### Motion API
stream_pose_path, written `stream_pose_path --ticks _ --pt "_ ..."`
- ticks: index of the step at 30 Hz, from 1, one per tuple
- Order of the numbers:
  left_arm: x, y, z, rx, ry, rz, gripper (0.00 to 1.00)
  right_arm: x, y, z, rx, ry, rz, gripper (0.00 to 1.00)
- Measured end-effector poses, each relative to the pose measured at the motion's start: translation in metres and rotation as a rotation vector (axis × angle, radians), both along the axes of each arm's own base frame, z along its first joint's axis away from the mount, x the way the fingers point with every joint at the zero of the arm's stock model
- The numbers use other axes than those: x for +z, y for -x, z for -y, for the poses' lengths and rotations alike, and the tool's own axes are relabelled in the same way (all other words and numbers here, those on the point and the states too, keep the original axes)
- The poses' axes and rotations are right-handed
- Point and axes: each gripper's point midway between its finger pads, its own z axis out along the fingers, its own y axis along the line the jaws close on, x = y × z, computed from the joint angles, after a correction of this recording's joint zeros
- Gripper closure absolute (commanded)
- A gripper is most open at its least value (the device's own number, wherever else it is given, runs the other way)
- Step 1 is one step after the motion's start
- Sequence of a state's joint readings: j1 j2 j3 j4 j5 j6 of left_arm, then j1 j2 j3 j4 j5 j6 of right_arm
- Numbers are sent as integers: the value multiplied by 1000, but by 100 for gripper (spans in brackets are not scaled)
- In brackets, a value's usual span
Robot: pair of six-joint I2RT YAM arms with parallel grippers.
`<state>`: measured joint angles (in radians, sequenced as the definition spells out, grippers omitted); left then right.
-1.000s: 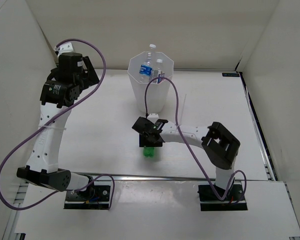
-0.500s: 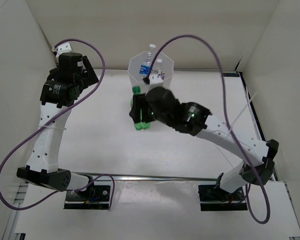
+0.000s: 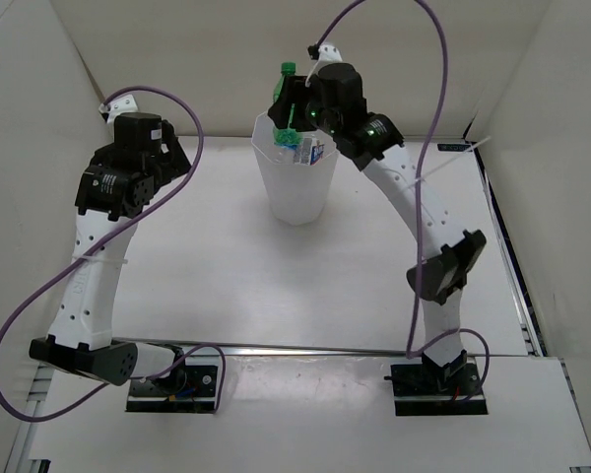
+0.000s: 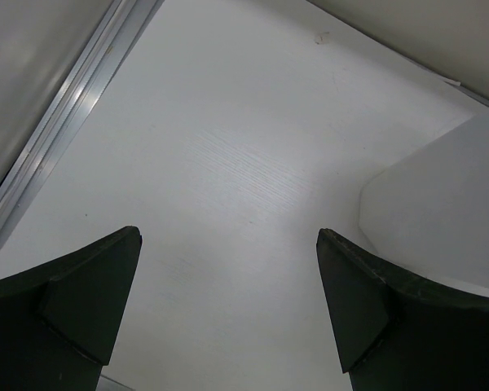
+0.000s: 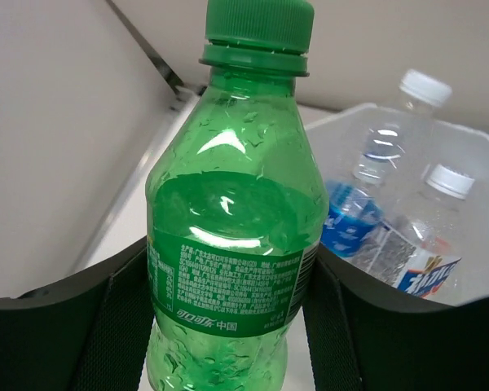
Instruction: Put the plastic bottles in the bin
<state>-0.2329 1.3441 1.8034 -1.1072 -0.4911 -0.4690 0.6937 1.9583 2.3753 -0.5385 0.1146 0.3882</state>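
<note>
The green bottle (image 3: 284, 91) hangs above the bin's rim. It goes down into the white bin beside the clear bottles next, and my right gripper opens.
My right gripper (image 3: 294, 101) is shut on the green bottle (image 3: 284, 91), held high above the far left rim of the white bin (image 3: 297, 187). In the right wrist view the green bottle (image 5: 232, 236) fills the middle between my fingers (image 5: 106, 326). Behind it the bin (image 5: 473, 155) holds clear bottles with white caps and blue labels (image 5: 354, 212). From above, clear bottles (image 3: 305, 150) show inside the bin. My left gripper (image 3: 163, 148) is open and empty, raised left of the bin; its view shows bare table and the bin's wall (image 4: 440, 212).
White walls enclose the table on the left, back and right. A metal rail (image 3: 512, 276) runs along the table's right edge and another (image 4: 57, 155) along its left. Purple cables loop from both arms.
My right arm has lifted the green bottle from the table's middle and carried it back and up, over the bin's far left rim. The left arm has barely moved.
</note>
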Motion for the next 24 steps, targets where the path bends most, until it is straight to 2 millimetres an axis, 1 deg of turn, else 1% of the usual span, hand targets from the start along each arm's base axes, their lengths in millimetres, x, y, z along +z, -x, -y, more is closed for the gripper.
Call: stream_pose_path --ticks 4,6,8,10,11,12,13,14,15,16,20,22,24 --pt "-4 4 -1 2 -2 -18 0 -63 -40 -2 3 54 -102 62" --pt "-7 5 -2 4 -7 -28 0 -87 -50 -1 -1 76 -141 63" --pt "-11 6 -3 7 -12 -40 0 -99 -55 0 7 85 -162 67" --pt "-14 7 -3 6 -17 -53 0 -102 -56 -1 16 84 -169 67" --pt "-15 7 -3 5 -19 -58 0 -102 -56 -1 21 82 -169 65" --pt "-15 7 -3 5 -19 -59 0 -102 -56 -1 24 81 -167 56" --pt "-16 6 -3 5 -20 -63 0 -102 -57 -2 30 79 -164 41" --pt "-17 5 -2 5 -21 -65 0 -104 -57 -3 35 81 -164 18" --pt "-18 3 -2 5 -22 -70 0 -108 -56 -3 40 86 -169 8" --pt "-20 2 -2 4 -24 -77 0 -111 -55 -3 43 90 -177 1" --pt "-27 -3 0 1 -27 -99 0 -126 -55 1 32 119 -205 0" --pt "-29 -4 1 -3 -24 -103 0 -130 -55 4 14 134 -211 0" --pt "-30 -5 2 -4 -23 -106 0 -131 -56 10 -13 145 -209 0"
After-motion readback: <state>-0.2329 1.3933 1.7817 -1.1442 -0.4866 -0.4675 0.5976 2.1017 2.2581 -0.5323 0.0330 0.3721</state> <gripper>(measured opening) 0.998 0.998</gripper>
